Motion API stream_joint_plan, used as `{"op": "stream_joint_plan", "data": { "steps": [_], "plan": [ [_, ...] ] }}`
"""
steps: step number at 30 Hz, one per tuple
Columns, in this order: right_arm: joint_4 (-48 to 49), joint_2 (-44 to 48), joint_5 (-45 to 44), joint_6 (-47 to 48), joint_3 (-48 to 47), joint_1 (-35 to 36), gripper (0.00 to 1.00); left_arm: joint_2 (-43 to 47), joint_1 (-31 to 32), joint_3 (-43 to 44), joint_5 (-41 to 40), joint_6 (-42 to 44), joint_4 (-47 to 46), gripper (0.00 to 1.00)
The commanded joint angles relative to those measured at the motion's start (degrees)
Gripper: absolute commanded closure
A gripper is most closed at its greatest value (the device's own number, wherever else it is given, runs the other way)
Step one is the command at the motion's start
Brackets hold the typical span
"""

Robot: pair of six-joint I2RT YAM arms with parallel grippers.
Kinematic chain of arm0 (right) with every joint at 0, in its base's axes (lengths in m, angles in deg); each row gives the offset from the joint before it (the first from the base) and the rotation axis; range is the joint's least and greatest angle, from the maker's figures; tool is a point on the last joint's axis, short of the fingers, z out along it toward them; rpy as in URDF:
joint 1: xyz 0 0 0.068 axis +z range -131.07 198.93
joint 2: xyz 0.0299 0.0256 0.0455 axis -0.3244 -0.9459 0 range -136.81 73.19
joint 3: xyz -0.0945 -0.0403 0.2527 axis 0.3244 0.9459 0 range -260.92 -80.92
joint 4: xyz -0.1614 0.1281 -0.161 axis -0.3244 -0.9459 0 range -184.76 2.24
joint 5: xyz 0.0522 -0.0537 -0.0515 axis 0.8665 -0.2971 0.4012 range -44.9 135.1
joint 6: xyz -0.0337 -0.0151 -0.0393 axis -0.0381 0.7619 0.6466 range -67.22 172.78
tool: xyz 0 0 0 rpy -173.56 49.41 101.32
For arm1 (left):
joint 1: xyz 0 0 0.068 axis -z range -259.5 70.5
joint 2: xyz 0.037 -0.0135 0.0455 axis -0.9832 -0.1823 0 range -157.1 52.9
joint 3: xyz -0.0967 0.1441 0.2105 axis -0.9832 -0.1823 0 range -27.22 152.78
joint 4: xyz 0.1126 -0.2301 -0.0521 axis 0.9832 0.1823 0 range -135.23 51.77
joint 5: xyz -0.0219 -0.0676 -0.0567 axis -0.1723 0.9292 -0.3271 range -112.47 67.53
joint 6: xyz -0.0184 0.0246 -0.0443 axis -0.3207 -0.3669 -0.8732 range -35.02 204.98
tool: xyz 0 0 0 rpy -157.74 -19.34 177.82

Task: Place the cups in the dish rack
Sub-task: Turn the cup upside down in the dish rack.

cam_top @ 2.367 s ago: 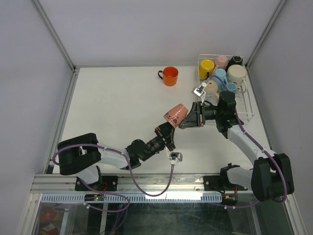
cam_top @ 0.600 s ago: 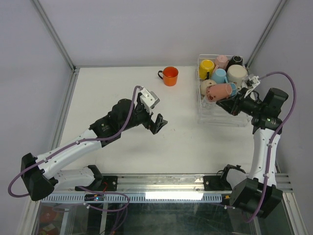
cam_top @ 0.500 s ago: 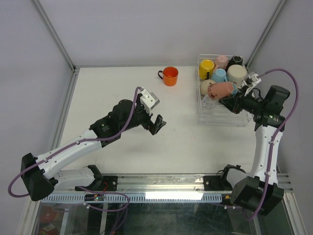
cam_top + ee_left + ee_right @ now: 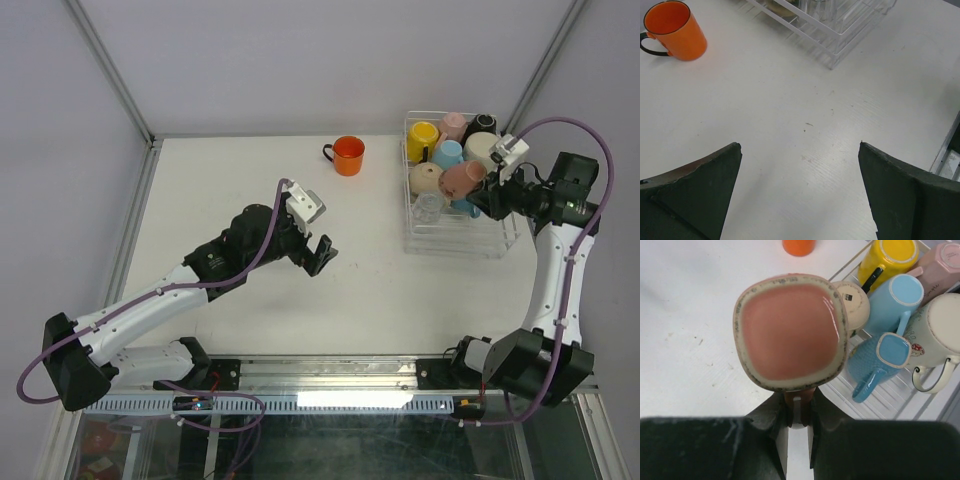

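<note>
My right gripper shifts to its right in the wrist view next, lowers and releases, since the empty bottom of the rack beside the teal mug lies below it there.
A pink mug hangs base-up over the clear dish rack. My right gripper is shut on its handle. In the rack sit a yellow mug, a light blue mug, a large beige mug, a teal mug, a small beige mug and a clear glass. An orange mug stands alone on the table. My left gripper hovers open over bare table, nothing between its fingers.
A pale pink mug and a black mug sit at the rack's far end. The rack's corner shows at the top of the left wrist view. Metal frame rails border the white table.
</note>
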Motion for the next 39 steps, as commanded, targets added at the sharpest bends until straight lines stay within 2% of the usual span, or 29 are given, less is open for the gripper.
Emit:
{"op": "stream_joint_plan", "data": {
  "steps": [1, 9, 18, 30, 39],
  "plan": [
    [-2.7, -1.9, -3.3, 8.7, -4.9, -0.2, 1.0, 1.9, -0.7, -0.3, -1.8, 0.9, -1.6, 0.01],
    [-5.6, -6.1, -6.5, 13.3, -7.1, -0.2, 1.0, 2.3, -0.8, -0.4, -2.1, 1.3, -1.6, 0.01],
    [-10.0, -13.7, -16.5, 14.1, -12.6, -0.2, 1.0, 2.4, -0.8, -0.5, -2.1, 1.5, -1.8, 0.01],
    [-8.2, -20.3, -26.2, 8.9, -17.3, -0.6, 1.0, 2.4, -0.8, -0.6, -2.4, 1.8, -1.8, 0.01],
    [-6.6, -23.3, -29.9, 4.7, -18.8, -2.2, 1.0, 2.4, -0.8, -0.6, -2.3, 1.8, -1.8, 0.01]
  ]
}}
